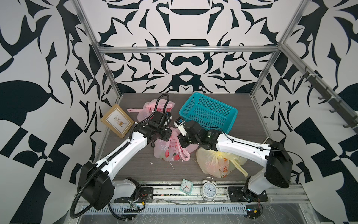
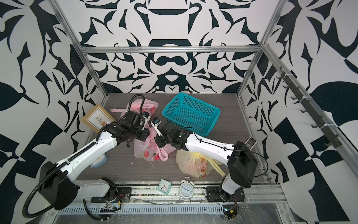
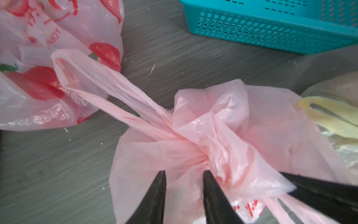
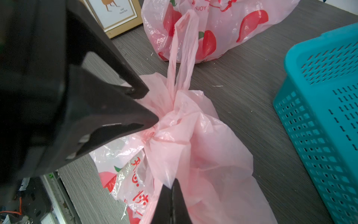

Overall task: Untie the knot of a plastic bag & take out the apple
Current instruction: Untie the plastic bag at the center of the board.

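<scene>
My right gripper draws its fold away from the knot and toward the yellow bag (image 1: 209, 156) next and then releases it, because the neck is still gathered.
A pink plastic bag (image 1: 168, 153) (image 2: 149, 153) lies mid-table, its neck gathered into a knot (image 4: 155, 136) (image 3: 201, 155). One long handle loop (image 3: 93, 77) stretches away from the knot. My left gripper (image 3: 185, 172) (image 4: 150, 106) is open, its fingers straddling the bunched plastic right at the knot. My right gripper (image 4: 173, 181) is shut on a fold of the bag's plastic just beside the knot; one of its fingers (image 3: 310, 188) shows in the left wrist view. The apple is hidden; only red fruit prints show on the bag.
A second pink printed bag (image 1: 153, 110) lies behind. A teal basket (image 1: 209, 112) stands at the back right, a yellow bag (image 1: 219, 163) at the front right, a picture frame (image 1: 117, 120) at the left. Two clocks (image 1: 208, 189) stand on the front rail.
</scene>
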Controlling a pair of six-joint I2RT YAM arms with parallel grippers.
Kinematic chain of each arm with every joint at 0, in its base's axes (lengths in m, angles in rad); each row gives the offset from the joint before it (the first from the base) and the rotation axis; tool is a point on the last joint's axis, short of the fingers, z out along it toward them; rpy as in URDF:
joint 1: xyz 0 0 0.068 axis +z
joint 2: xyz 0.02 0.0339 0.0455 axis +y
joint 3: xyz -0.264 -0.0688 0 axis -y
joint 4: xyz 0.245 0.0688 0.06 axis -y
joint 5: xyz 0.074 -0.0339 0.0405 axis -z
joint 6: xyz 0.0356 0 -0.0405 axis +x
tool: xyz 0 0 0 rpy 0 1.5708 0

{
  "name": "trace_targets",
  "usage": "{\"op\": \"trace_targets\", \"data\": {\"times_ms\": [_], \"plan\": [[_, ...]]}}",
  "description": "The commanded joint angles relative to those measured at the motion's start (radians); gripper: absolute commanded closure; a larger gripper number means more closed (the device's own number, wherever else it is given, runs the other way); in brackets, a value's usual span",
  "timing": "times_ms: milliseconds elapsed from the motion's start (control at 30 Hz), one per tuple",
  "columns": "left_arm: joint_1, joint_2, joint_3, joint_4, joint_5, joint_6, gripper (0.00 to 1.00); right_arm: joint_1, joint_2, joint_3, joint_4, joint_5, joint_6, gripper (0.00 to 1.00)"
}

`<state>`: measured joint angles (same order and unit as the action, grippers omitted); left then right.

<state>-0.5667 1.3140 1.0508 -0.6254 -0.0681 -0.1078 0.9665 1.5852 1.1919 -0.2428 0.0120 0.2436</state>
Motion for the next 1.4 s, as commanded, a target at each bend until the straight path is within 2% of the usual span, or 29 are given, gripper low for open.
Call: {"op": "trace_targets", "data": {"times_ms": [0,67,167,367,733,967,1133,1200,1333,1367], "plan": [[-0.002,0.020,0.009,-0.007,0.025,0.002,0.77,-0.008,-0.016,0.026,0.026,-0.007,0.023,1.00],[-0.001,0.024,0.005,-0.007,0.044,0.002,0.89,-0.013,-0.020,0.023,0.034,-0.010,0.034,1.00],[-0.002,0.007,0.002,-0.018,0.011,-0.010,1.00,-0.023,-0.029,0.020,0.037,-0.012,0.058,1.00],[0.025,-0.108,0.002,-0.041,-0.116,-0.025,1.00,-0.071,-0.107,-0.034,0.035,-0.009,0.117,1.00],[0.221,-0.284,-0.056,-0.033,-0.087,-0.049,1.00,-0.166,-0.325,-0.208,-0.056,0.000,0.172,1.00],[0.307,-0.308,-0.084,-0.010,-0.042,-0.051,1.00,-0.191,-0.380,-0.283,-0.190,0.030,0.163,1.00],[0.357,-0.300,-0.088,-0.004,-0.022,-0.039,1.00,-0.228,-0.387,-0.278,-0.260,0.031,0.115,1.00],[0.369,-0.304,-0.097,0.011,-0.002,-0.038,1.00,-0.236,-0.389,-0.275,-0.268,-0.004,0.091,1.00],[0.370,-0.299,-0.106,0.037,0.039,-0.043,1.00,-0.236,-0.389,-0.253,-0.248,-0.155,0.011,1.00],[0.370,-0.295,-0.105,0.041,0.049,-0.043,1.00,-0.236,-0.389,-0.242,-0.247,-0.192,-0.006,0.94]]}}
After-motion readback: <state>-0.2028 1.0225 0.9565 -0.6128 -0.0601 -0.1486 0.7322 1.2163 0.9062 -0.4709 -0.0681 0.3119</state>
